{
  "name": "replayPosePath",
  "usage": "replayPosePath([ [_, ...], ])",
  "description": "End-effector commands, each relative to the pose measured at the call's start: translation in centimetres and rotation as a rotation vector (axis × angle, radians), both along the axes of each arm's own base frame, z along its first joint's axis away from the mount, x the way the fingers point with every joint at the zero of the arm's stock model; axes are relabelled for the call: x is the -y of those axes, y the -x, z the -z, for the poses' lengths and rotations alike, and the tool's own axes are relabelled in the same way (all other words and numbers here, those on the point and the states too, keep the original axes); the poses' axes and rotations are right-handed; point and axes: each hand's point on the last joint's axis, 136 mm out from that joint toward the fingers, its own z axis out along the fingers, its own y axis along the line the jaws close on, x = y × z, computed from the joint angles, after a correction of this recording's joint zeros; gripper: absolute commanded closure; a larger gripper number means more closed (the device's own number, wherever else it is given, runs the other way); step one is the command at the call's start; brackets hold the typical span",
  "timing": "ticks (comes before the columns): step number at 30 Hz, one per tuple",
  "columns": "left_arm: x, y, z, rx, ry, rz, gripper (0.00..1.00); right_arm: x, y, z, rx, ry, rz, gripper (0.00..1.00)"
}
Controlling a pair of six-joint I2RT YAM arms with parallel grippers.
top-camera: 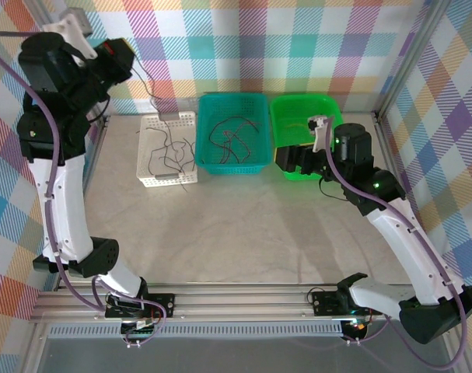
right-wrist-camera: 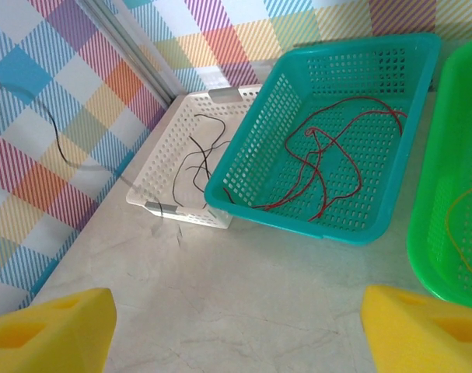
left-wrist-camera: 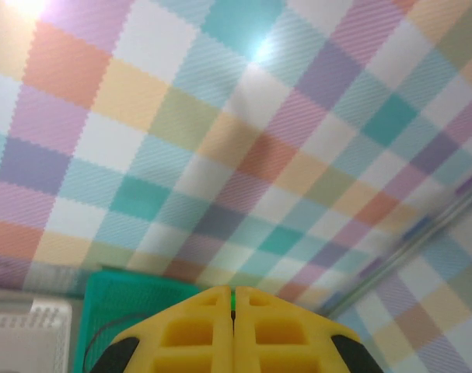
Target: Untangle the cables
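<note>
I will next lower the thin black cable (top-camera: 147, 84) in my left gripper toward the white basket's back rim (top-camera: 170, 117) to let it go, because the cable's hanging length runs into that basket.
My left gripper (top-camera: 127, 62) is raised high at the back left, its yellow fingers (left-wrist-camera: 197, 334) shut on a thin black cable (top-camera: 147, 84). That cable hangs down along the wall (right-wrist-camera: 58, 144) to the white basket (top-camera: 148, 180). More black cables (right-wrist-camera: 195, 159) lie in this basket. Red cables (right-wrist-camera: 321, 155) lie tangled in the teal basket (top-camera: 255, 167). A yellow cable (right-wrist-camera: 452, 225) lies in the green basket (right-wrist-camera: 430, 256). My right gripper (right-wrist-camera: 236, 334) hovers open over bare table in front of the baskets, holding nothing.
The three baskets stand side by side at the back of the marble table (top-camera: 236, 233). Checked walls close in the back and sides. A metal corner post (top-camera: 387, 93) stands at the back right.
</note>
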Motion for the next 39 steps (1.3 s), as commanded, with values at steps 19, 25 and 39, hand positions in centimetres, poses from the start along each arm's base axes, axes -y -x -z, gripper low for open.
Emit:
replayPosePath([
  [19,-5.5,-12.8,4.8,0.017,0.053,-0.155,1.0,-3.4,-0.4,0.1,0.003,-0.01,-0.124,0.18],
  [25,-6.6,-18.8,15.7,-0.154,0.002,-0.216,1.0,-4.1,0.3,1.0,-0.002,0.007,-0.158,0.17],
  [39,-4.6,-21.5,30.9,-0.423,-0.002,-0.21,1.0,-4.6,0.9,2.7,-0.029,0.011,-0.172,0.17],
])
